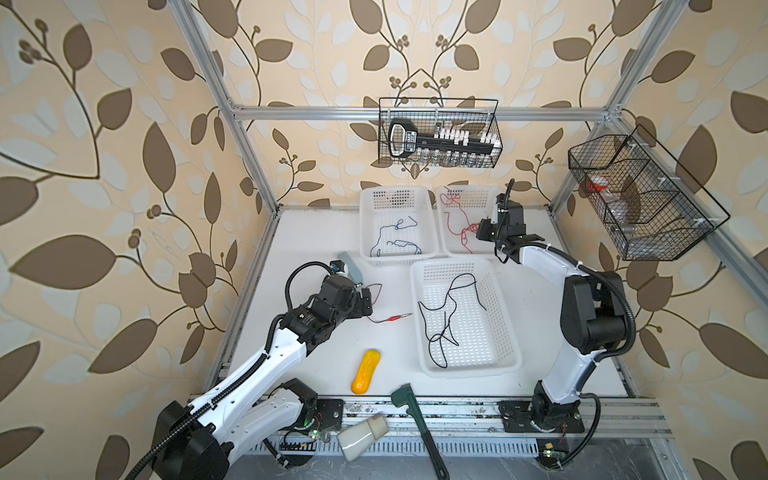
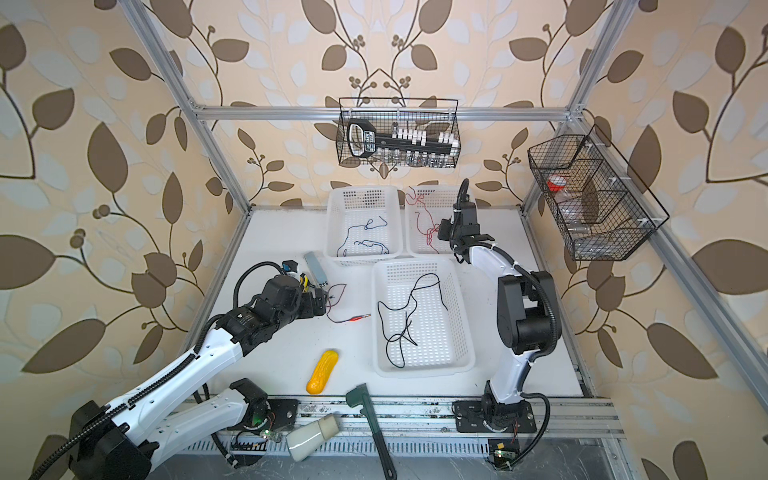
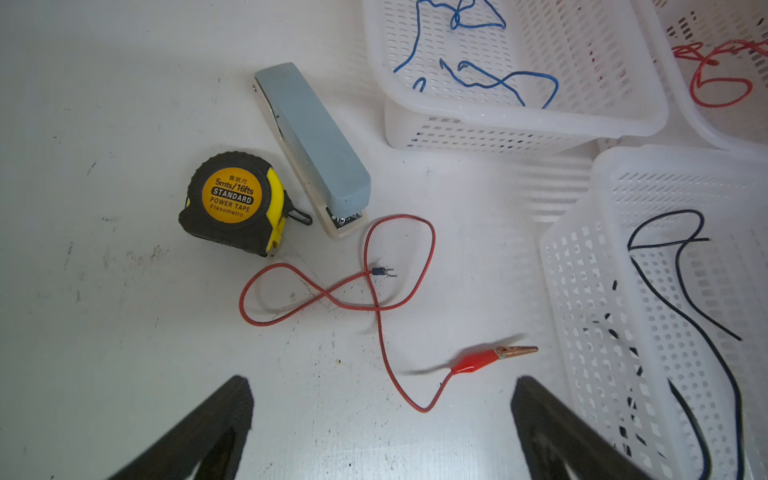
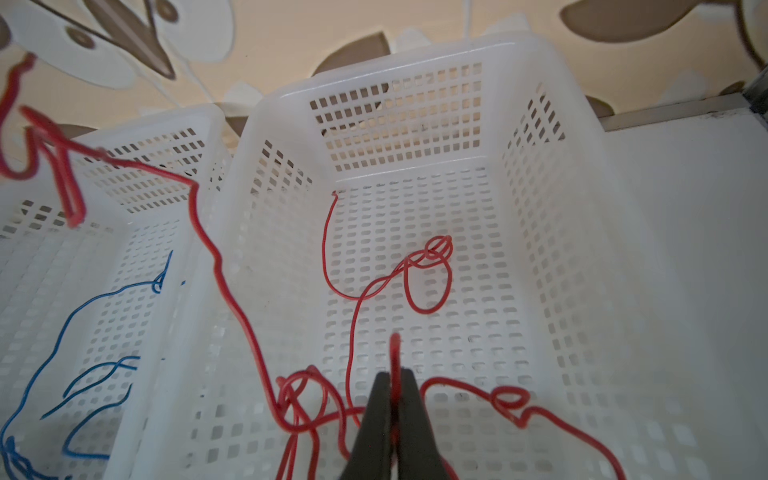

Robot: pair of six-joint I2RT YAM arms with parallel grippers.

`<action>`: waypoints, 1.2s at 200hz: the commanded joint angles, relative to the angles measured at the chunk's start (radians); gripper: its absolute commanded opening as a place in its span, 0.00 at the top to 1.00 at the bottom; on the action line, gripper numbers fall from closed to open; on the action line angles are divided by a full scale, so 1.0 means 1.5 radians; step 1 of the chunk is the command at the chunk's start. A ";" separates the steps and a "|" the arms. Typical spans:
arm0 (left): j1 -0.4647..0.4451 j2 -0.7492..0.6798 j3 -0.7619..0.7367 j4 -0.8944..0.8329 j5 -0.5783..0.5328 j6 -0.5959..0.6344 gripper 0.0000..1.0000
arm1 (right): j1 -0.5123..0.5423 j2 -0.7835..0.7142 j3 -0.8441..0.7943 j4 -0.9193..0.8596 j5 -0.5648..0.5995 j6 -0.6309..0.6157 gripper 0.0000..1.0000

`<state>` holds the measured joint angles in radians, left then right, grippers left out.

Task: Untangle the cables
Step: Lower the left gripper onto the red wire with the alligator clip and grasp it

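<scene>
I will next lower my open left gripper onto the red lead's single piece (image 3: 383, 348) between its loops and the alligator clip, as that piece of the lead lies below the fingers.
The cables lie sorted by colour. Blue cables (image 1: 397, 245) are in the back left white basket (image 1: 365, 232), and black cables (image 1: 449, 307) are in the front basket (image 1: 507, 316). Red cables (image 1: 455, 216) lie in the back right basket (image 1: 469, 195) and trail over its rim. A red lead (image 3: 473, 360) with an alligator clip lies looped on the table. My left gripper (image 3: 382, 382) hangs open just above this lead, holding nothing. My right gripper (image 4: 395, 376) is over the back right basket, shut on a red cable (image 4: 395, 345) that sticks up between its fingers.
A tape measure (image 3: 235, 203) and a grey stapler (image 3: 316, 149) lie beside the red lead. A yellow object (image 1: 365, 372) and a green-handled tool (image 1: 415, 419) sit near the table's front edge. Black wire baskets (image 1: 438, 133) hang on the back and right walls.
</scene>
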<state>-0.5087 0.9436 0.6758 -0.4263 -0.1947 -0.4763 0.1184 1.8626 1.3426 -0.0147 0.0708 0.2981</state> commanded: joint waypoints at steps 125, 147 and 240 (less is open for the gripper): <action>0.002 0.143 0.018 0.011 0.019 -0.060 0.05 | -0.010 -0.055 -0.011 -0.001 -0.042 -0.006 0.52; 0.001 0.179 0.026 0.012 0.009 -0.061 0.09 | -0.007 -0.106 -0.042 0.007 -0.047 -0.001 0.50; -0.010 0.271 0.043 0.045 0.001 -0.077 0.17 | 0.039 -0.284 -0.157 0.043 -0.049 0.009 0.46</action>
<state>-0.5117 1.3270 0.6952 -0.3901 -0.1837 -0.5621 0.1505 1.4769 1.1362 0.0338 0.0074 0.3077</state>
